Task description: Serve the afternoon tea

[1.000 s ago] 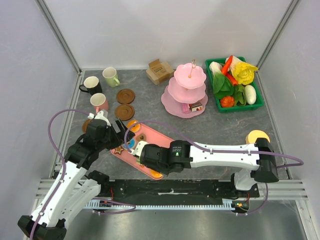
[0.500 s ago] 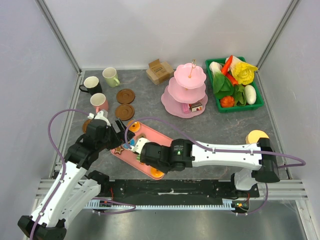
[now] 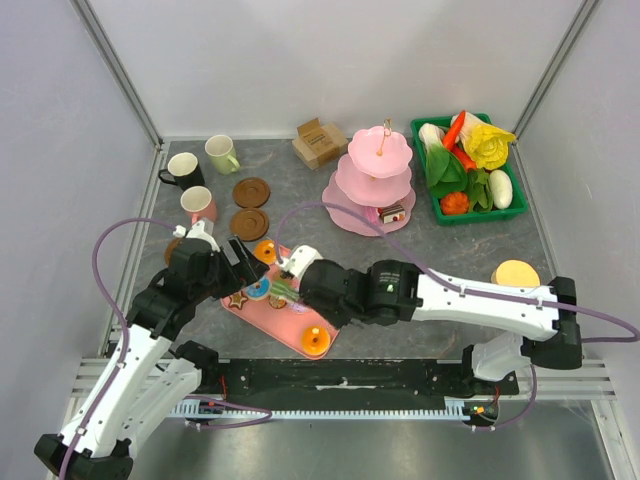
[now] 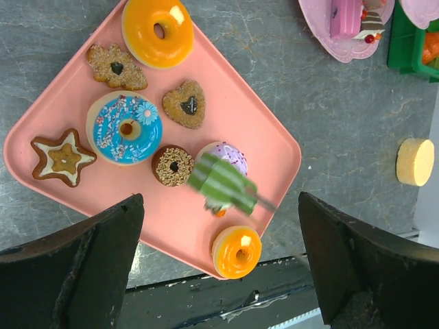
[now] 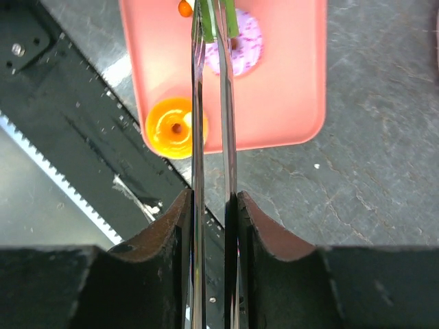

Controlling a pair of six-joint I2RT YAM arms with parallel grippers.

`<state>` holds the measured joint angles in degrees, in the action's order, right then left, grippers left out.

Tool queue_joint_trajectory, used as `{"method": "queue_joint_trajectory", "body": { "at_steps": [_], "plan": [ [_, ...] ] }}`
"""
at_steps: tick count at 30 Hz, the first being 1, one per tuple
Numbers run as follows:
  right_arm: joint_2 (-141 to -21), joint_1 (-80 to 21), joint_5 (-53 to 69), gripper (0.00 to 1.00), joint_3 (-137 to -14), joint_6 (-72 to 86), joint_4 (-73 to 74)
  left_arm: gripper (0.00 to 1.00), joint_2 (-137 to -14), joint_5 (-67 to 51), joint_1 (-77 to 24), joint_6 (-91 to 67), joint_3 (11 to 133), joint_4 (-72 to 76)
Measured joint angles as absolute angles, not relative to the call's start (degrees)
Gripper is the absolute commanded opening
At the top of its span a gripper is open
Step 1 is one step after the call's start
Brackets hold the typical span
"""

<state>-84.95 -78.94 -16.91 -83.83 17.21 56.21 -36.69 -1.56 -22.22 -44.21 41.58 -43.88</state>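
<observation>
The green pastry in the tongs goes onto the stand's bottom plate next, which is empty beside the cake slice. My right gripper will first turn and swing outward from the tray (image 4: 267, 147), then bring the pastry there.
A flat pink tray (image 4: 267, 147) holds several toy pastries: orange donut (image 4: 157, 29), blue donut (image 4: 125, 127), star cookie (image 4: 63, 157), heart cookie (image 4: 184, 104), purple donut (image 4: 231, 155), small orange donut (image 4: 236, 251). My right gripper (image 3: 308, 272) is shut on metal tongs (image 5: 210, 171). The tongs pinch a green striped pastry (image 4: 221, 184) just above the tray; it also shows in the right wrist view (image 5: 218, 19). My left gripper (image 4: 219, 274) is open and empty above the tray's left end. Black mug (image 3: 182, 168), green mug (image 3: 221, 153), pink mug (image 3: 199, 205) and brown coasters (image 3: 251, 191) stand at the back left.
A pink tiered stand (image 3: 378, 170) with a cake slice (image 3: 392, 212) on its bottom plate stands at the back centre. A green basket of toy vegetables (image 3: 468, 165) is at the back right. A cardboard box (image 3: 318, 142) and a yellow round block (image 3: 515, 273) are also on the table.
My right arm has lifted a little, still over the tray. The tongs now hold the green striped pastry above the tray. My left arm has barely moved.
</observation>
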Motion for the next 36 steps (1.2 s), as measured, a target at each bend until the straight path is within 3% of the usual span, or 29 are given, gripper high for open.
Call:
{"method": "queue_joint_trajectory", "body": {
  "at_steps": [11,24,31,36],
  "plan": [
    [-80.4,-63.53,-27.2,0.18,-82.46,22.76,52.88,0.99,-35.64,-1.32,-22.22,-44.21,42.83,-44.1],
    [-90.74,-54.92,-32.86,0.2,-82.08,25.06,44.84,0.99,-36.12,-1.3,-22.22,-44.21,42.83,-44.07],
    [-93.78,-52.01,-33.45,0.25,-82.0,25.82,42.94,0.99,-36.14,-1.08,-22.22,-44.18,42.83,-44.07],
    [-94.89,-50.57,-32.71,0.35,-81.1,26.22,41.95,0.99,-36.23,-0.97,-22.22,-44.18,42.83,-44.05]
  ]
}}
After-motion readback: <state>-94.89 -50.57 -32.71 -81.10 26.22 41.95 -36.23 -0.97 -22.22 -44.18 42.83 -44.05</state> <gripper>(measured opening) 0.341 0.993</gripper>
